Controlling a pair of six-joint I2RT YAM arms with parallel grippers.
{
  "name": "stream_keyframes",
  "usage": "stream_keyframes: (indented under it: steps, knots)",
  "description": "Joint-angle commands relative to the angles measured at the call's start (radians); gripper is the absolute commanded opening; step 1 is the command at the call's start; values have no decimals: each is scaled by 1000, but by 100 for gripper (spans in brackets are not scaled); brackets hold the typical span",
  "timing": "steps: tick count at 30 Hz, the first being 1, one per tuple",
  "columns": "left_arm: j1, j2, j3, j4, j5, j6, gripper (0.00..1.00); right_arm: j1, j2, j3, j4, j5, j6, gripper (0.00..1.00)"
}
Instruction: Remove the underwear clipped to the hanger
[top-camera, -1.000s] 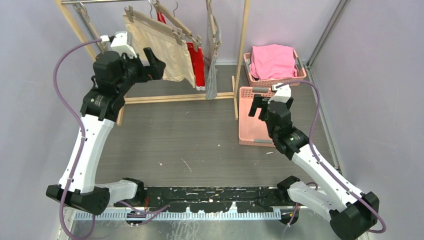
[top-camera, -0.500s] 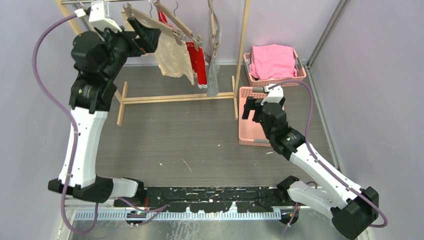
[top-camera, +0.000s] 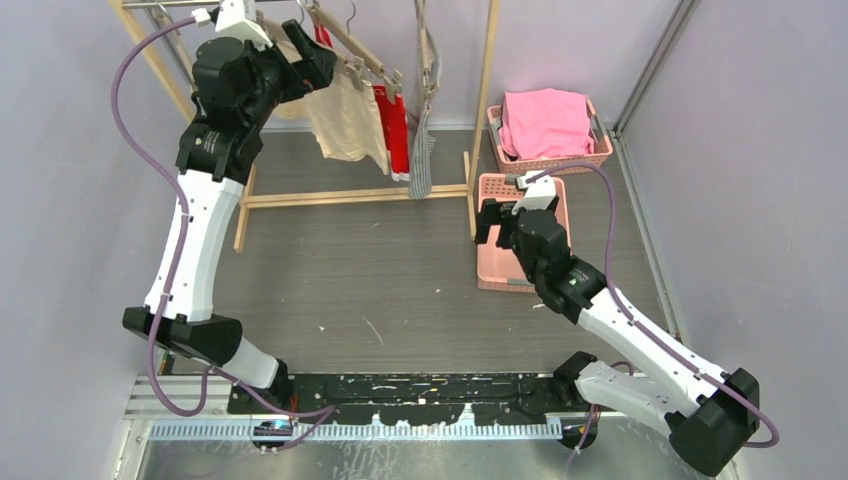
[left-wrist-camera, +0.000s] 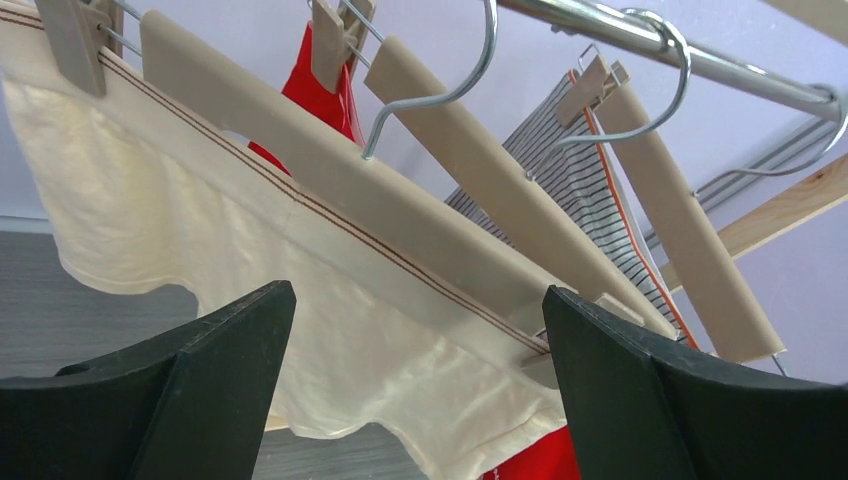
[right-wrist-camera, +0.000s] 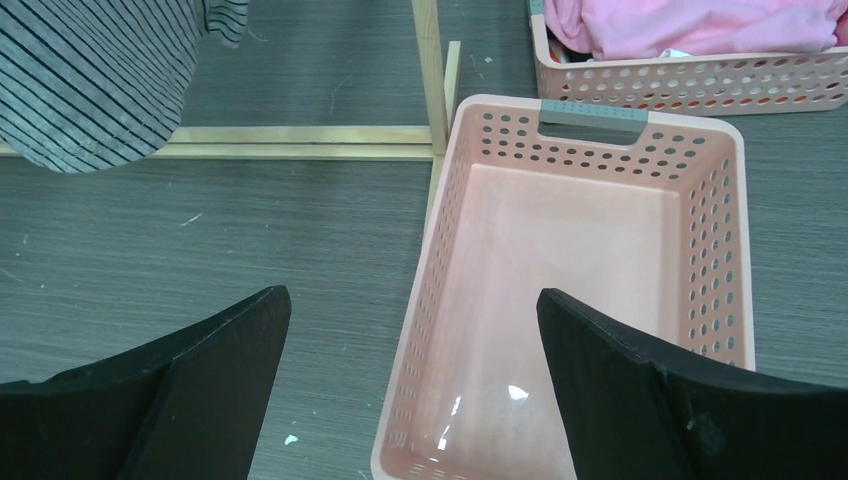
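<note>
My left gripper will sweep left in the top view, swinging the near end of the cream piece's hanger between its fingers, as the hanger's bar slants crosswise.
Three pieces of underwear hang clipped to wooden hangers on the rail: cream underwear, red underwear behind it, and striped underwear at the right. My left gripper is raised to the cream piece's hanger, open, its fingers either side of the cloth's upper part without touching it. My right gripper hovers open over the left rim of the empty pink basket.
A second pink basket holding a pink cloth stands behind the empty one. The wooden rack's right post and floor bar lie between the arms. Grey walls close in on both sides.
My left arm has risen from beside the cream underwear to hanger height and shifted right. The right gripper has edged left over the empty basket. Both stayed open.
</note>
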Motion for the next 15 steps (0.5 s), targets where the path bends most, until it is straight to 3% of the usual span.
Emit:
stream_keyframes:
  steps: [1, 15]
  knots:
    - [3, -18, 54, 77, -44, -29, 98, 11, -16, -3, 72, -25, -28, 100]
    - [4, 27, 59, 94, -106, -75, 98, 28, -21, -38, 92, -66, -30, 100]
